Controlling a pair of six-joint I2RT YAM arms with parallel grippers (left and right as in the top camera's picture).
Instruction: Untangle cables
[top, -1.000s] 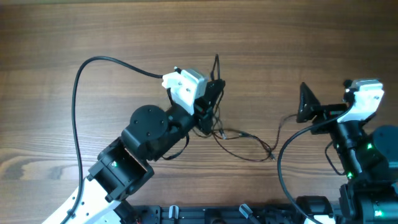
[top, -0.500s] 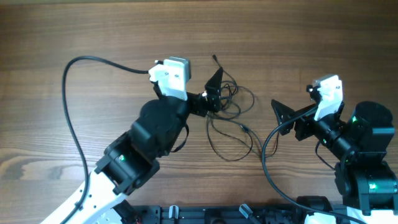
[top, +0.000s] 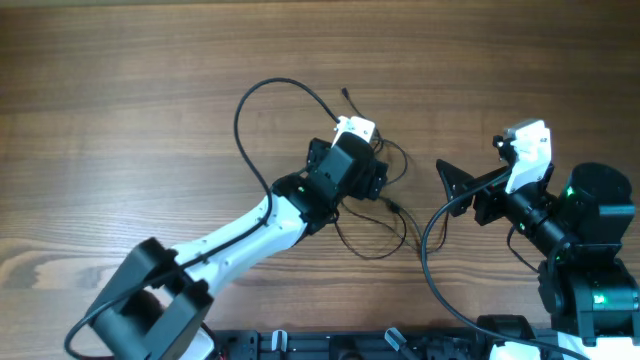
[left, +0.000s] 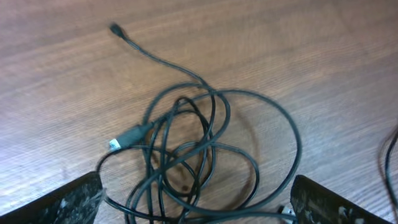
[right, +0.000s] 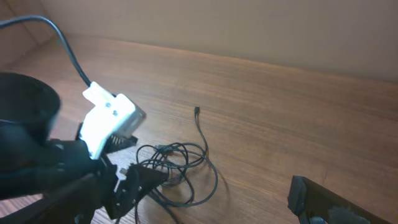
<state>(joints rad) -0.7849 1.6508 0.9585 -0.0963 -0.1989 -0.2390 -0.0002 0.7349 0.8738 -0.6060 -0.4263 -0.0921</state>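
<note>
I will lower my left gripper onto the crossing pieces of cable amid the tangle (left: 171, 167) and close it, because the loops of the black cable are spread out below its open fingers.
The cables (top: 384, 208) lie in a loose tangle of thin black loops on the wooden table (top: 150, 60), with one plug end (top: 345, 93) trailing away. My left gripper (top: 352, 172) hovers right over the tangle, pointing down. In the left wrist view the cables (left: 186, 149) spread between its open fingers (left: 68, 200), with nothing gripped; a silver-tipped plug (left: 115, 144) lies to the left. My right gripper (top: 455, 188) stands open to the right of the tangle, apart from it. The right wrist view shows the cables (right: 180, 165) ahead of it.
The thick black cable (top: 245, 110) of the left gripper head arcs over the table behind the arm. The left arm (top: 230, 235) crosses the table from the bottom left. The right arm's base (top: 590, 250) sits at the bottom edge, right of the middle.
My left gripper has let go of the cables and opened, and its arm has swung over the tangle. The cables have bunched into loops. The right arm moved left earlier and now holds still.
</note>
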